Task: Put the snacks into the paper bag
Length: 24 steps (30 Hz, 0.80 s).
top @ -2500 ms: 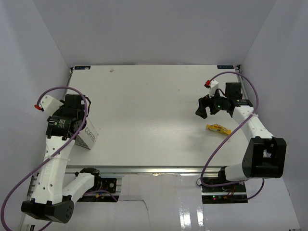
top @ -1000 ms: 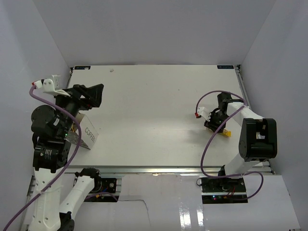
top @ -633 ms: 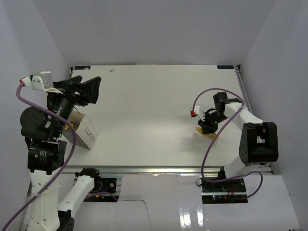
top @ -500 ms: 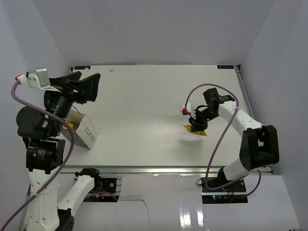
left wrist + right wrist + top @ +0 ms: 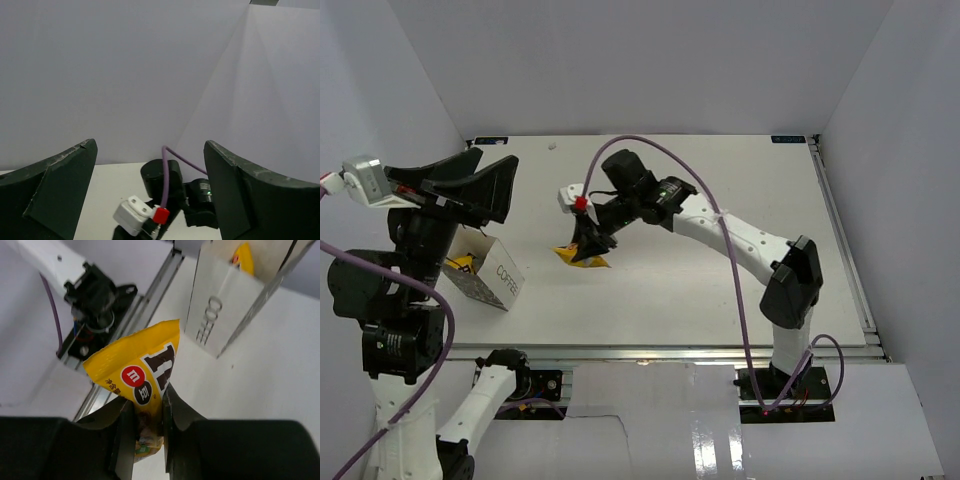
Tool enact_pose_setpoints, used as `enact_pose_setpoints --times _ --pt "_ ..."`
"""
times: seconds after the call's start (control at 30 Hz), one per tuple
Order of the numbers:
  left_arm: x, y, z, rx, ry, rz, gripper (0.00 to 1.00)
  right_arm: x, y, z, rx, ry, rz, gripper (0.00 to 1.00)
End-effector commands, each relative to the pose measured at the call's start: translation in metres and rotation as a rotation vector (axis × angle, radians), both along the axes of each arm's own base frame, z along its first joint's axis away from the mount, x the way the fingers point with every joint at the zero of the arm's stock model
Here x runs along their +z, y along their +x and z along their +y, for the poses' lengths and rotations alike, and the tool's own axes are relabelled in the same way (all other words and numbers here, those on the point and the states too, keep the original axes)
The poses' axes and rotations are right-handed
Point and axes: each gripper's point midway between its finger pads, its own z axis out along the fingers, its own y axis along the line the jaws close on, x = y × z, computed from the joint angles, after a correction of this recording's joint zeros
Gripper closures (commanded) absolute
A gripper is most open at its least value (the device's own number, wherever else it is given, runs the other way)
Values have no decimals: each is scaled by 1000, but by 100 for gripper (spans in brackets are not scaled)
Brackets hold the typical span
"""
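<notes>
I need to swing my right gripper to the left in the top view next, over the paper bag's opening (image 5: 472,249) (image 5: 257,259), and let go of the M&M's packet so it joins another one inside.
The paper bag (image 5: 492,279), white with "COFFEE" in black, stands open at the table's left front; a yellow packet (image 5: 461,263) shows inside it. My right gripper (image 5: 586,243) is shut on a yellow M&M's snack packet (image 5: 580,257), held above the table just right of the bag. In the right wrist view the packet (image 5: 142,370) sticks up between the jaws, with the bag (image 5: 222,307) beyond it and a packet (image 5: 243,257) inside. My left gripper (image 5: 468,182) hangs open and empty high above the bag; its fingers (image 5: 55,192) frame the right arm's wrist.
A metal rail (image 5: 640,352) runs along the table's near edge, with the left arm's base (image 5: 97,295) beside it. White walls enclose the table on three sides. The right arm's purple cable (image 5: 720,185) loops over the middle.
My right gripper closed on the yellow packet at the right side, lifted it and swept left across the table toward the bag. The left arm rose higher, jaws still open.
</notes>
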Motion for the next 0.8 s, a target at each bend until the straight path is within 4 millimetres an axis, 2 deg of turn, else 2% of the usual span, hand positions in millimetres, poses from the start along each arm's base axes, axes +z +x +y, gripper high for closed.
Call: enact_pose_setpoints --times 0.0,0.03,0.07,0.1,0.13,0.17,0.2,0.23,0.33,0.37,0.43,0.5,0.63,0.77 --pt "18 -29 3 -17 -51 -53 2 78 -10 54 12 218 88 89" --pt "20 -32 5 -15 -66 -55 2 96 -13 62 -12 236 173 89" --pt "21 -38 6 -16 -73 -59 2 94 -12 80 -36 252 208 89" --pt "23 -41 6 -20 -80 -64 2 119 -12 90 -53 329 264 89" --pt "25 -44 6 -31 -97 -63 2 126 -8 108 -90 370 289 92" --pt "26 -46 5 -39 -106 -64 2 135 -5 117 -110 412 306 92" --pt "29 -50 5 -46 -115 -71 2 168 -7 121 -112 501 321 92" --pt "30 -51 3 -62 -125 -66 2 163 -1 139 -161 530 344 92" --pt "32 -55 2 -82 -140 -66 2 199 -1 155 -229 707 303 92" --pt "33 -56 2 -84 -146 -65 2 192 2 166 -250 725 301 92" --pt "32 -58 3 -84 -154 -64 2 197 0 177 -273 788 302 91" --pt "31 -59 3 -84 -157 -57 2 197 -4 183 -283 813 291 91" --pt "28 -59 3 -85 -162 -46 2 182 -15 198 -293 822 270 90" --pt "26 -59 2 -91 -170 -36 2 170 -2 207 -360 866 166 90"
